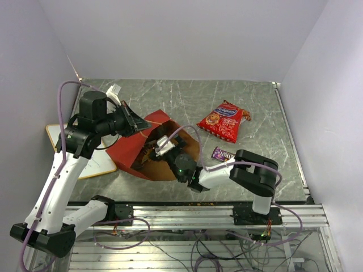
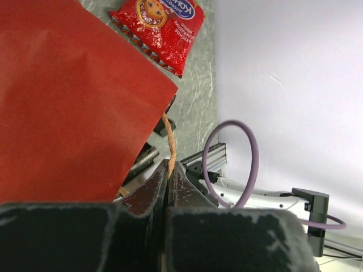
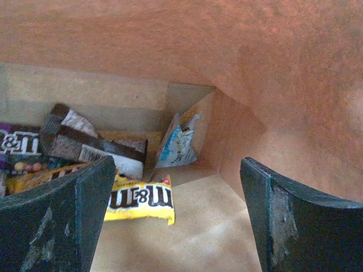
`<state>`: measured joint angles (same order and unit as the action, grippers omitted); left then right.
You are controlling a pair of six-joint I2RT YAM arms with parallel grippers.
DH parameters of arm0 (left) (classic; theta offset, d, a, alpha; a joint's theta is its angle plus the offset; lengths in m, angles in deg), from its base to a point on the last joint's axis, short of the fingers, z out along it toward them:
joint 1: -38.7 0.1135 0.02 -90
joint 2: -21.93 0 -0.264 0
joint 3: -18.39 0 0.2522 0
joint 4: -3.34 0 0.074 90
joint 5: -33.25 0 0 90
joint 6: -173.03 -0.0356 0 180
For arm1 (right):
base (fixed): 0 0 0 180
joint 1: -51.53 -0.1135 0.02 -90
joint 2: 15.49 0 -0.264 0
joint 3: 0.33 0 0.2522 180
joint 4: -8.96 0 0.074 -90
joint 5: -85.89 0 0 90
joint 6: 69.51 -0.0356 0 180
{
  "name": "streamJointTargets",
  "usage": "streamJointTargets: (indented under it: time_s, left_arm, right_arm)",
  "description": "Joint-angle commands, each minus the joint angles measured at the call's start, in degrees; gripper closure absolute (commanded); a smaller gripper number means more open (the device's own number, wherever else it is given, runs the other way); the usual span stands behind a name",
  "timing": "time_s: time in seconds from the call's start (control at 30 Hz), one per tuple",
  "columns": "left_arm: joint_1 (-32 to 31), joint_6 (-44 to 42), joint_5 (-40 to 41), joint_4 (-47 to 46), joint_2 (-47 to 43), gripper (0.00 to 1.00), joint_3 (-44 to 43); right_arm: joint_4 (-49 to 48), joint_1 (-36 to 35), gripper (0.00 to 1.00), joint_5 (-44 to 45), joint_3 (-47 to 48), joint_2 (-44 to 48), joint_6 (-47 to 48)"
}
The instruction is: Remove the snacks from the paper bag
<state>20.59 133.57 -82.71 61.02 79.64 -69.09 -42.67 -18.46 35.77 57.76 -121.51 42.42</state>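
Note:
The pale blue packet stands upright in the bag's corner, so my right gripper will push outward, deeper inside, and close on the packet's upper corner [image 3: 181,131].
The paper bag [image 1: 142,148] lies on its side on the table, red panels up, its mouth facing right. My left gripper [image 2: 168,170] is shut on the bag's thin looped handle [image 2: 169,139], next to the red panel [image 2: 68,102]. My right gripper [image 3: 176,226] is open inside the bag with nothing between its fingers. Ahead of it lie a yellow candy packet [image 3: 142,198], a pale blue packet [image 3: 180,141], brown packets [image 3: 85,144] and a purple one [image 3: 11,141]. The red chip bag [image 1: 222,120] and a purple packet [image 1: 223,153] lie on the table outside the bag.
A wood-framed whiteboard [image 1: 96,165] lies at the left, partly under the bag. The table's metal rail [image 1: 198,212] runs along the near edge, and white walls enclose the table.

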Motion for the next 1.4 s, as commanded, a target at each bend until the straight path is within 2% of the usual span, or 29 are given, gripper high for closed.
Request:
streamJointTargets:
  time_s: [0.0, 0.1, 0.23, 0.47, 0.77, 1.1, 1.17, 1.37]
  left_arm:
    - [0.0, -1.9, 0.5, 1.9, -1.6, 0.93, -1.3]
    - [0.0, -1.2, 0.1, 0.8, -2.7, 0.93, 0.0]
    - [0.0, 0.3, -0.5, -1.2, -3.9, 0.93, 1.9]
    - [0.0, -0.3, -1.7, -3.2, -2.8, 0.93, 1.5]
    - [0.0, -0.6, -2.5, -4.4, -1.5, 0.93, 0.6]
    - [0.0, -1.7, -2.1, -2.4, -1.4, 0.93, -1.2]
    - [0.0, -1.8, -1.7, -1.9, -1.6, 0.93, -1.2]
    - [0.0, -2.4, 0.7, 2.0, -2.0, 0.93, -1.6]
  right_arm:
    - [0.2, 3.1, 0.08, -2.6, 3.2, -3.0, -5.5]
    - [-0.7, 4.3, 0.09, -3.9, 3.7, -4.1, -5.7]
    - [1.4, 7.3, 0.14, -8.3, 4.6, -4.5, -10.2]
    - [3.1, 8.6, 0.22, -12.5, 9.0, -9.3, -9.8]
    - [6.7, 8.6, 0.3, -2.8, 15.4, -15.4, -15.9]
    - [15.2, 9.4, 0.25, 6.3, 22.6, -21.5, -18.9]
    - [16.4, 9.8, 0.3, 7.1, 24.1, -22.8, -18.9]
    - [17.3, 10.4, 0.66, 0.4, 25.0, -22.0, -16.4]
